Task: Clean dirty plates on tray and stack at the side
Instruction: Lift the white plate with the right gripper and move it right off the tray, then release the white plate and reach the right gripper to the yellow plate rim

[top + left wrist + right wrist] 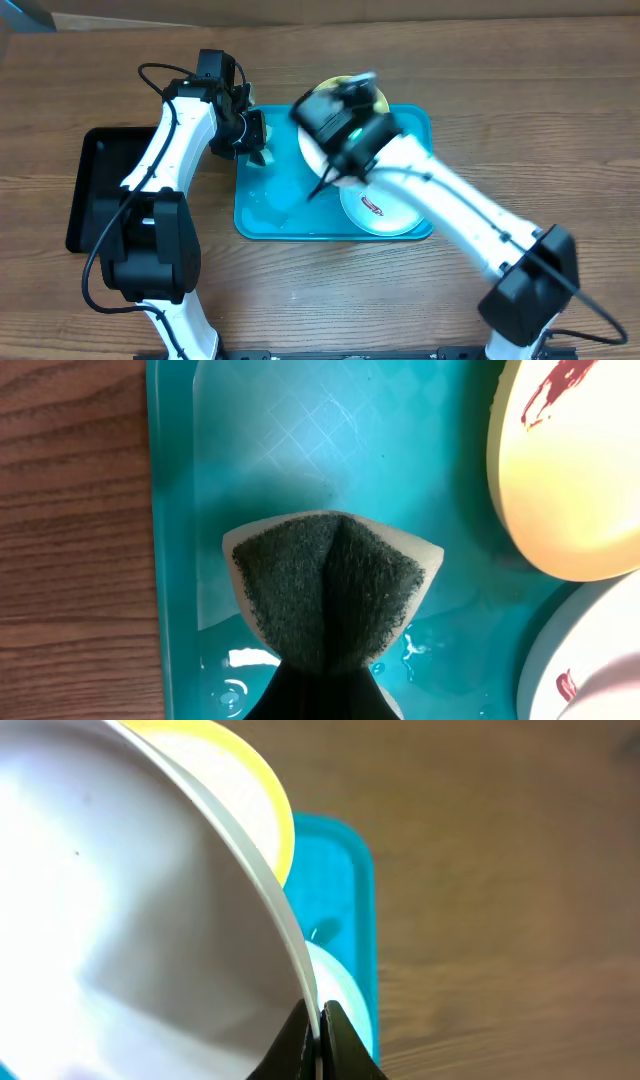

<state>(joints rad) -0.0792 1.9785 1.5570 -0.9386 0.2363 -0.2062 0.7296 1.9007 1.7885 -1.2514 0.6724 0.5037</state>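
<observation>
The plate will go across next, and my right gripper will lower and release it on the clear tabletop [540, 910] beside the tray, down and right in the overhead view.
My right gripper [320, 1032] is shut on the rim of a white plate [130, 910], which it holds tilted over the turquoise tray [255, 215]. In the overhead view that gripper [325, 178] and plate [312, 150] are blurred. A yellow plate [377, 97] with a red smear [555, 385] lies at the tray's far end. A white plate with a pale green rim [385, 212], also smeared red, lies at the near right. My left gripper [325, 695] is shut on a folded sponge [330, 590], its dark scouring side showing, just above the wet tray floor [300, 440].
A black rectangular bin [95, 190] sits left of the tray, partly under the left arm. Water drops and a wet film [250, 660] lie on the tray's left part. Wooden table [500, 120] surrounds the tray.
</observation>
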